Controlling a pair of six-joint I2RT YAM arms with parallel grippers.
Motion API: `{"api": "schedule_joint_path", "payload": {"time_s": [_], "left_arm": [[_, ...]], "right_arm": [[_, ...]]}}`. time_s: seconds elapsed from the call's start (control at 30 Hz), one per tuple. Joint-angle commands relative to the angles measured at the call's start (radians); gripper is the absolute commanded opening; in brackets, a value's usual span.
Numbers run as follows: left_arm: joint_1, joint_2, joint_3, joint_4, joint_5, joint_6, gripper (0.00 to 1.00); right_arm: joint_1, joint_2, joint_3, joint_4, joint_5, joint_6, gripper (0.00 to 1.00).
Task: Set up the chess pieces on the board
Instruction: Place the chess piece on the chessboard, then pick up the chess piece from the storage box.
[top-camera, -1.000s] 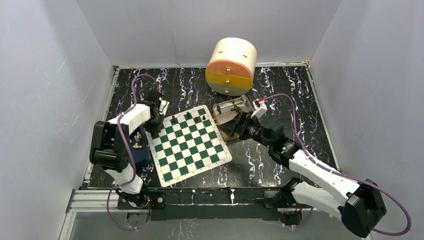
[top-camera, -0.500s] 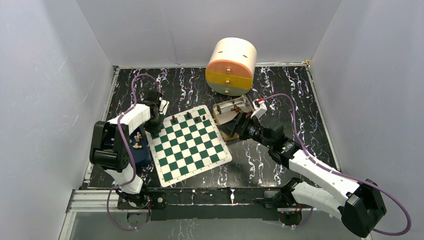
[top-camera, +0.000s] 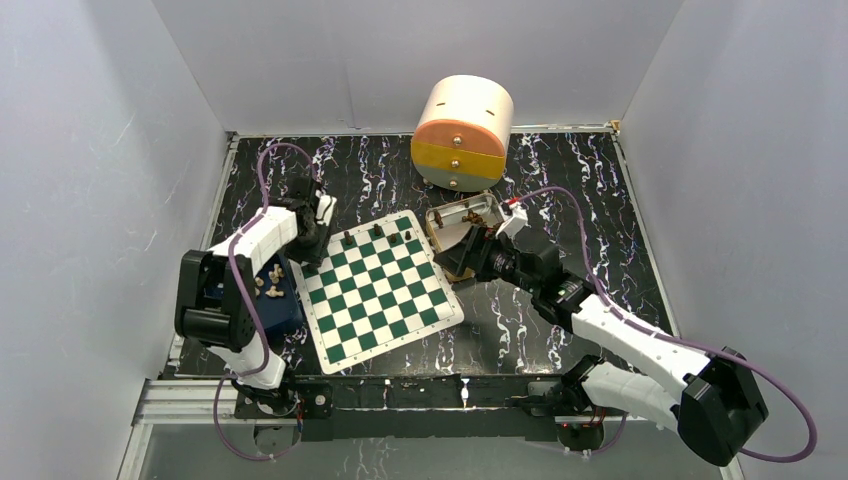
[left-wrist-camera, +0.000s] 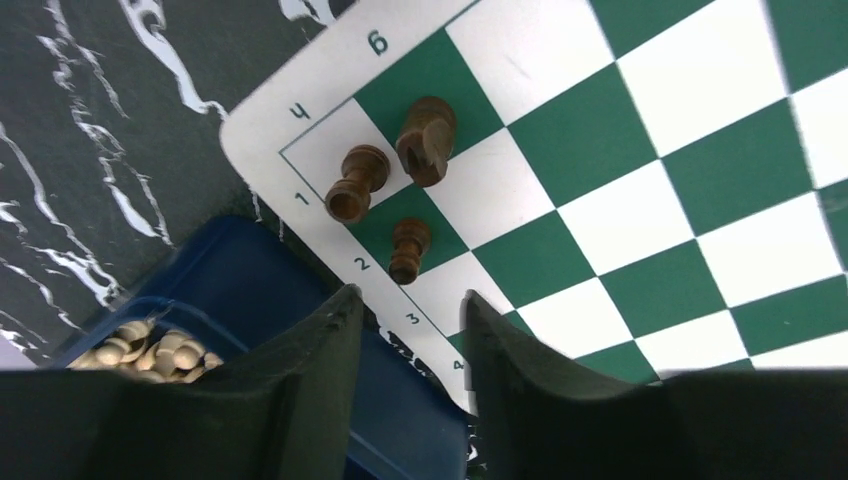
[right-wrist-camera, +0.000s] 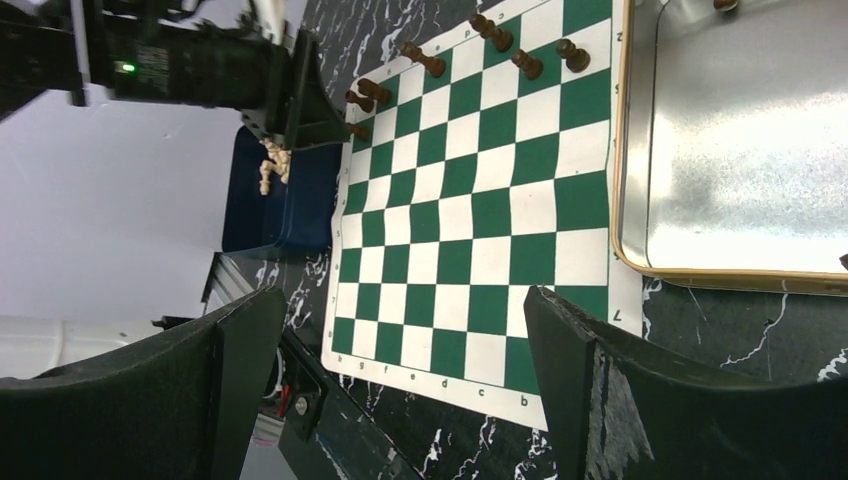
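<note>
My right gripper's empty fingers move outward next, turn downward and lower onto one of the dark pieces in the tan tray lying outward and below.
The green-and-white board (top-camera: 380, 285) lies mid-table, with several dark chess pieces (top-camera: 377, 231) along its far edge. In the left wrist view three of them stand upright at the board's corner: a rook (left-wrist-camera: 355, 183), a knight (left-wrist-camera: 426, 138) and a pawn (left-wrist-camera: 409, 250). My left gripper (left-wrist-camera: 405, 300) hovers just behind the pawn, open a little, with nothing between its fingers. It sits over the board's far-left corner (top-camera: 316, 238). My right gripper (right-wrist-camera: 405, 295) stands wide open and empty beside the tan tray (top-camera: 462, 250), looking across the board (right-wrist-camera: 470, 200).
A blue tray (top-camera: 283, 305) holding light pieces (left-wrist-camera: 150, 345) lies against the board's left edge. The tan metal tray (right-wrist-camera: 740, 150) lies at the board's far right, with several dark pieces (right-wrist-camera: 727, 4) in it. A round drawer box (top-camera: 462, 132) stands at the back.
My left gripper's jaws have parted and the arm has shifted slightly at the board's corner. The right arm has edged a little toward the board, still open.
</note>
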Motion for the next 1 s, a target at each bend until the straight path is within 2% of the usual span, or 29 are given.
{"api": "schedule_joint_path", "payload": {"time_s": [0.0, 0.03, 0.07, 0.23, 0.4, 0.5, 0.63, 0.77, 0.87, 0.97], "left_arm": [[0.007, -0.123, 0.060, -0.036, 0.023, -0.021, 0.79], [0.007, -0.137, 0.064, -0.041, 0.033, -0.021, 0.88], [0.007, -0.150, 0.069, -0.044, 0.041, -0.020, 0.89], [0.008, -0.222, 0.086, -0.048, 0.093, -0.034, 0.89], [0.007, -0.330, 0.085, -0.013, 0.172, -0.074, 0.90], [0.007, -0.420, 0.039, 0.051, 0.200, -0.117, 0.90], [0.008, -0.477, -0.021, 0.088, 0.168, -0.294, 0.90], [0.009, -0.497, -0.093, 0.115, 0.276, -0.300, 0.90], [0.013, -0.542, -0.165, 0.174, 0.270, -0.340, 0.90], [0.015, -0.593, -0.246, 0.264, 0.243, -0.376, 0.87]], "right_arm": [[0.003, 0.020, 0.069, -0.005, 0.010, -0.039, 0.99], [0.003, 0.026, 0.080, -0.020, 0.018, -0.039, 0.99], [0.003, 0.033, 0.089, -0.033, 0.024, -0.040, 0.99], [0.002, 0.072, 0.140, -0.085, 0.082, -0.073, 0.99], [0.002, 0.140, 0.241, -0.221, 0.233, -0.126, 0.99], [0.002, 0.195, 0.293, -0.279, 0.313, -0.179, 0.99], [-0.006, 0.277, 0.352, -0.325, 0.400, -0.250, 0.99], [-0.044, 0.378, 0.415, -0.349, 0.421, -0.327, 0.99], [-0.066, 0.458, 0.456, -0.343, 0.438, -0.395, 0.93], [-0.099, 0.524, 0.485, -0.315, 0.445, -0.427, 0.79]]}}
